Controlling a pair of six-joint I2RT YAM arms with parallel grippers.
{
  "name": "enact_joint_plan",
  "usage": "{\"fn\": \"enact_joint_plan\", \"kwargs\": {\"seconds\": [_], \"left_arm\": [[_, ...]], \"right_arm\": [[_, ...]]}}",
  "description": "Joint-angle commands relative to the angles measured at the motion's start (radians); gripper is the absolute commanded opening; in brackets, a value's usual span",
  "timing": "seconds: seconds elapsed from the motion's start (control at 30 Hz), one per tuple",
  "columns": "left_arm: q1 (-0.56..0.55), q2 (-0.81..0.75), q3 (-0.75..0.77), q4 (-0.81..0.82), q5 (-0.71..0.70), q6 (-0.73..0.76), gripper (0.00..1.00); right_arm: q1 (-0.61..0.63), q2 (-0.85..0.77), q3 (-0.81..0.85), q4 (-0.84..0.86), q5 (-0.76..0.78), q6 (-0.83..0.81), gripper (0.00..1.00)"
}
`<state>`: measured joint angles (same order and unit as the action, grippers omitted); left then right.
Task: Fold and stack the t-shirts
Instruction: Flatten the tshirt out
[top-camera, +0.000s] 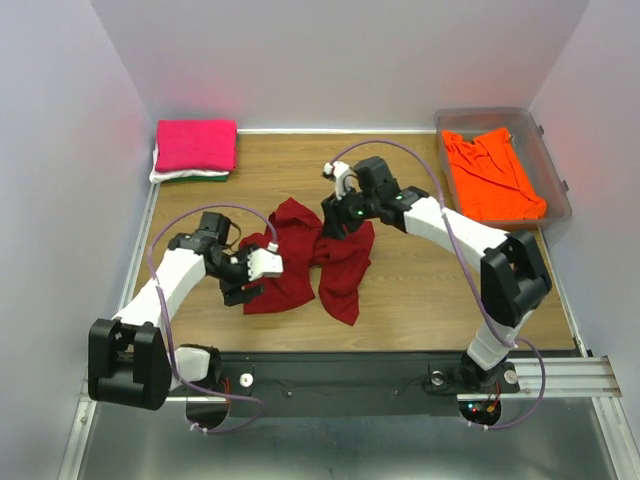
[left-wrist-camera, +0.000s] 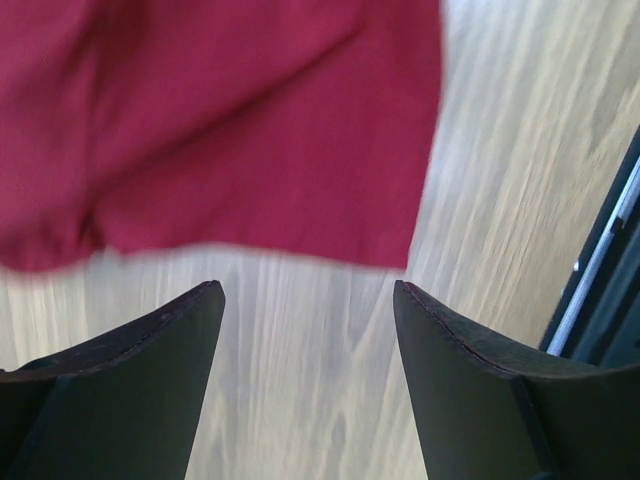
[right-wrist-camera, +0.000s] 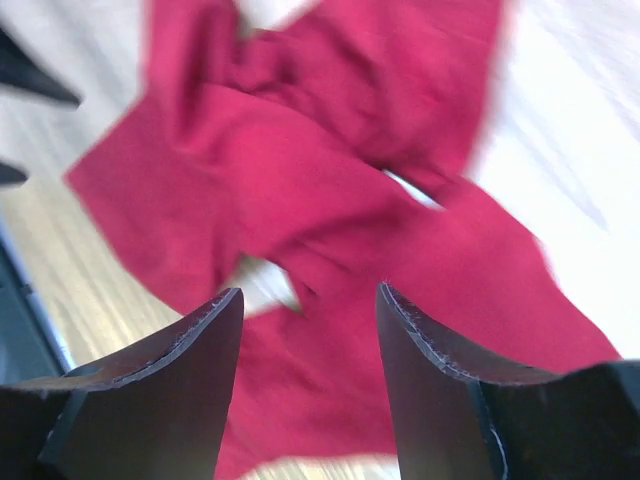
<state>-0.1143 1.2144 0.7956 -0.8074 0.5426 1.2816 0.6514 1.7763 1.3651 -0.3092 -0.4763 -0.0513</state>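
The fingers of my left gripper are over bare wood (left-wrist-camera: 310, 380), so next I will lower it and shift to the right in the top view onto the shirt's near edge.
A dark red t-shirt (top-camera: 315, 258) lies crumpled in the middle of the wooden table. It fills the top of the left wrist view (left-wrist-camera: 220, 120) and most of the right wrist view (right-wrist-camera: 330, 200). My left gripper (top-camera: 243, 288) is open and empty, just off the shirt's left edge, over bare wood (left-wrist-camera: 310, 380). My right gripper (top-camera: 335, 226) is open and empty, above the shirt's upper middle. A folded hot pink shirt (top-camera: 196, 145) tops a stack with white and green shirts (top-camera: 190, 177) at the back left. A bright orange shirt (top-camera: 492, 172) lies in the tub.
A clear plastic tub (top-camera: 548, 150) stands at the back right. White walls close the back and sides. A black rail (top-camera: 400, 370) runs along the table's near edge, also seen at the right of the left wrist view (left-wrist-camera: 610, 260).
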Motion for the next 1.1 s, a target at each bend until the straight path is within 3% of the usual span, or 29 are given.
{"fn": "enact_joint_plan", "kwargs": {"seconds": [0.0, 0.13, 0.37, 0.63, 0.67, 0.9, 1.07], "left_arm": [[-0.120, -0.033, -0.051, 0.160, -0.093, -0.111, 0.80], [-0.234, 0.003, -0.085, 0.227, -0.141, -0.159, 0.80], [-0.375, 0.102, -0.131, 0.321, -0.228, -0.246, 0.78], [-0.413, 0.195, -0.147, 0.401, -0.302, -0.332, 0.59], [-0.413, 0.200, -0.147, 0.401, -0.317, -0.335, 0.52], [-0.413, 0.194, -0.151, 0.387, -0.320, -0.350, 0.24], [-0.412, 0.194, -0.159, 0.390, -0.314, -0.357, 0.19]], "right_arm": [[-0.024, -0.075, -0.056, -0.093, 0.109, 0.008, 0.61], [-0.055, -0.063, -0.070, -0.100, 0.157, 0.024, 0.61], [-0.056, 0.012, -0.037, -0.107, 0.099, 0.090, 0.60], [-0.049, 0.092, 0.012, -0.116, 0.079, 0.134, 0.53], [-0.047, 0.098, 0.018, -0.116, 0.064, 0.143, 0.54], [-0.036, 0.057, 0.020, -0.120, 0.062, 0.168, 0.57], [-0.024, 0.028, 0.009, -0.126, 0.056, 0.173, 0.59]]}}
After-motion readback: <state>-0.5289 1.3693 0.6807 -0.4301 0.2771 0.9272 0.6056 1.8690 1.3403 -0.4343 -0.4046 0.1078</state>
